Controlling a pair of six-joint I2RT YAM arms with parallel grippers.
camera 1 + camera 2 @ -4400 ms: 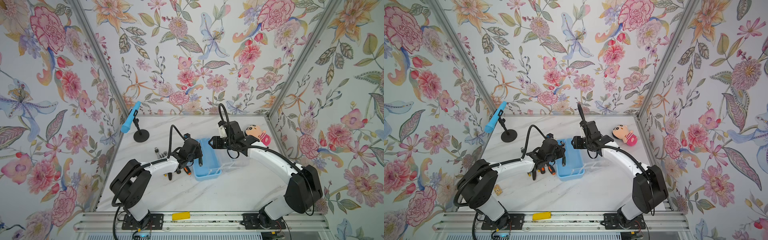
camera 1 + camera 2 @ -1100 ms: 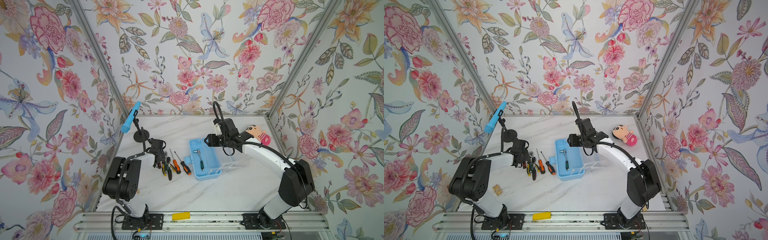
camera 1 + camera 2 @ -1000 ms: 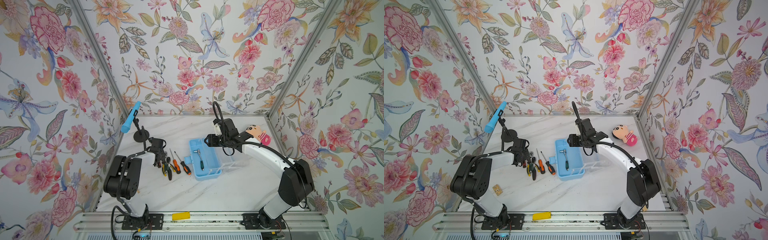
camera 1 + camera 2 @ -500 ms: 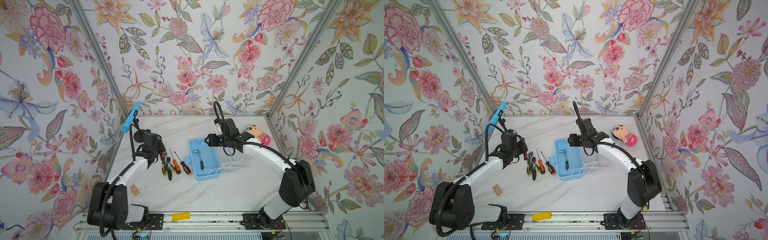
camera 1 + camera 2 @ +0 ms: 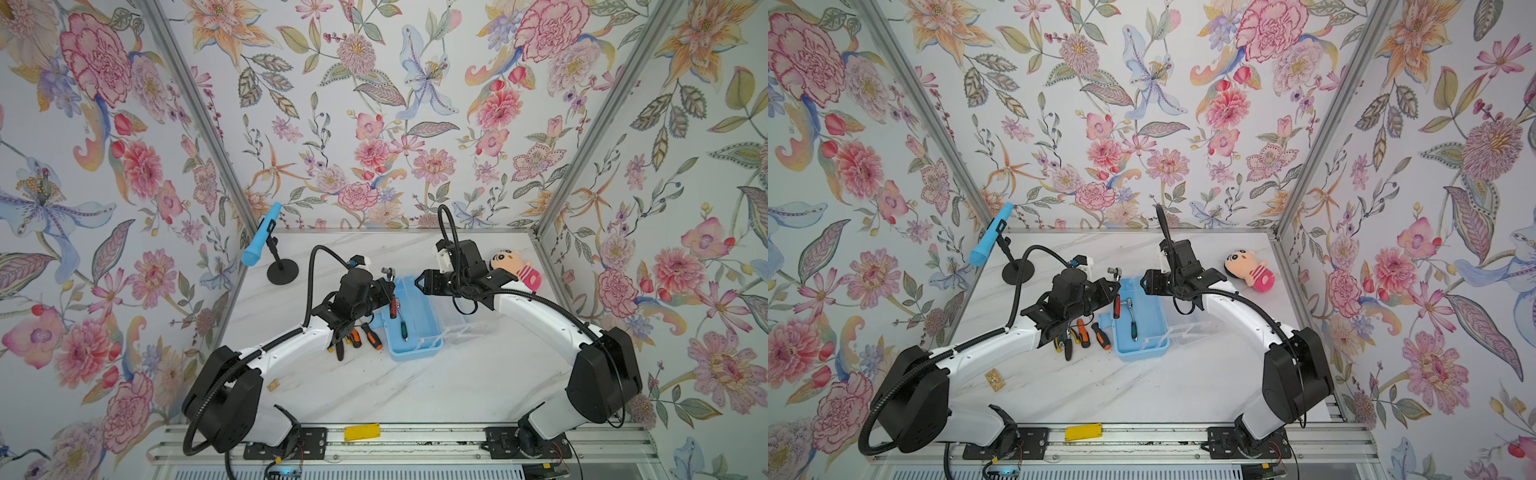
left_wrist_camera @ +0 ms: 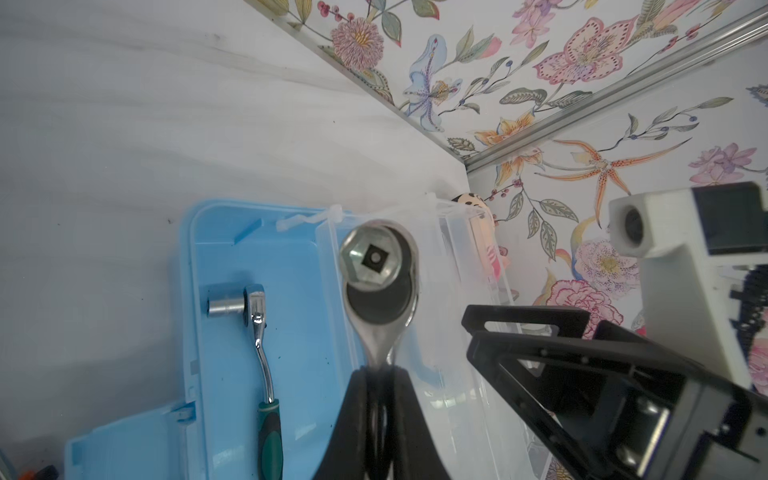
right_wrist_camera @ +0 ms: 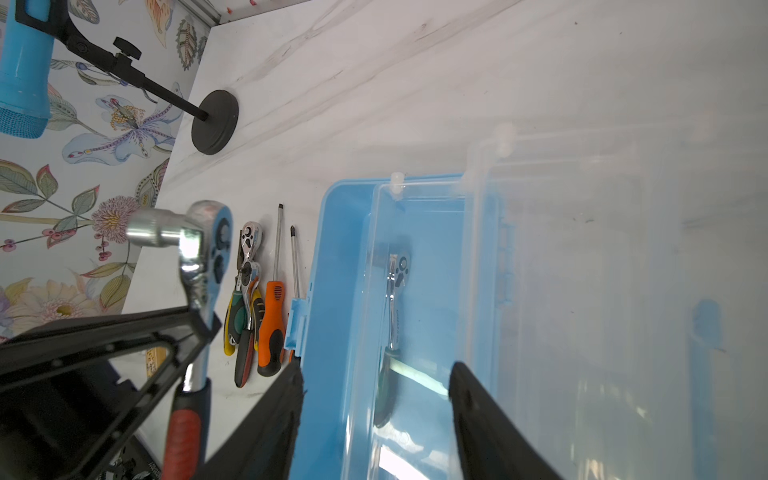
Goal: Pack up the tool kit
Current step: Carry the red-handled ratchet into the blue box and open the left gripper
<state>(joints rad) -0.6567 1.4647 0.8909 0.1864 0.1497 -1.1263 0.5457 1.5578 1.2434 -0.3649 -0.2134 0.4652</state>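
I need to lower my left gripper past the box's rim next and let go of the red-handled ratchet on the bottom of the box, between the green-handled ratchet [image 5: 402, 321] and the lid. The bottom is bare there.
The light-blue tool kit box [image 5: 415, 354] [image 5: 1142, 354] lies open mid-table, its clear lid [image 5: 459, 324] swung to the right. A green-handled chrome ratchet [image 5: 402, 321] [image 6: 261, 332] [image 7: 395, 299] lies inside. My left gripper [image 5: 390, 291] [image 5: 1115, 293] [image 6: 379, 374] is shut on a red-handled chrome ratchet [image 5: 1113, 272] [image 6: 376, 266] [image 7: 199, 257], held in the air over the box's left rim. My right gripper [image 5: 420, 282] [image 5: 1143, 286] [image 7: 374, 395] hovers open at the box's far end, with nothing between its fingers. Orange-black screwdrivers [image 5: 372, 336] [image 7: 270, 324] and yellow-handled pliers [image 5: 1059, 343] [image 7: 230, 328] lie left of the box.
A blue microphone [image 5: 262, 241] on a black stand [image 5: 282, 274] stands at the back left. A plush doll [image 5: 515, 268] [image 5: 1248, 268] lies at the back right, behind my right arm. A small yellowish piece [image 5: 994, 379] lies near the table's left front.
My left arm has lifted the red-handled ratchet from the tools at the left and carried it right to the box's edge. The right arm has moved slightly to the right.
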